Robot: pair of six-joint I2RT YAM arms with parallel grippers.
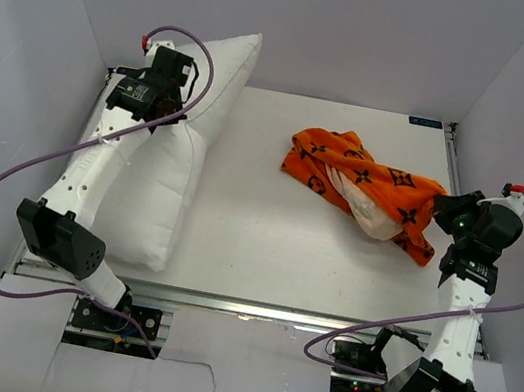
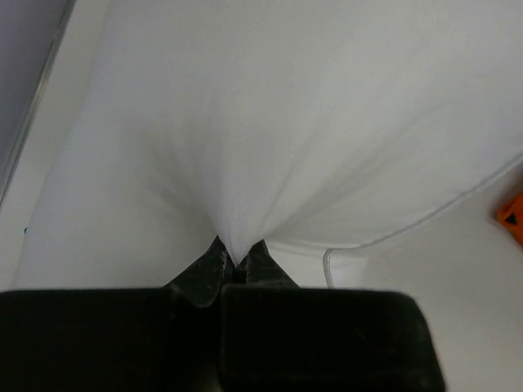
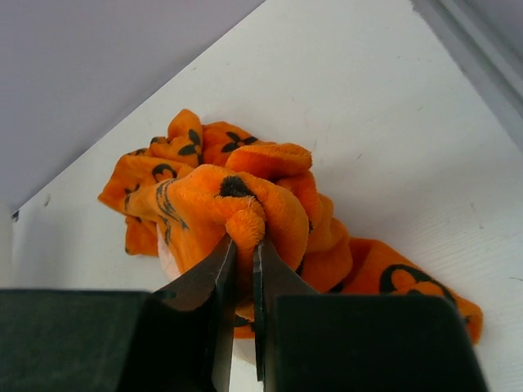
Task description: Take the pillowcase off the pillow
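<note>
I should lower my left gripper down and to its right in the top view and release the bare pillow, because open tabletop is there.
The white pillow (image 1: 180,156) lies bare along the table's left side, one end raised against the back wall. My left gripper (image 1: 162,109) is shut on a pinch of the pillow's white fabric (image 2: 294,139), which fans out from the closed fingertips (image 2: 214,261). The orange pillowcase (image 1: 361,183) with black motifs lies crumpled at the right of the table, its pale inner lining showing. My right gripper (image 1: 445,210) is shut on a fold of the pillowcase (image 3: 245,200) at its right edge; the fingers (image 3: 274,273) clamp a roll of orange cloth.
The white table (image 1: 261,257) is boxed in by grey walls at left, back and right. Purple cables loop from both arms. A metal rail (image 1: 452,153) runs along the table's right edge.
</note>
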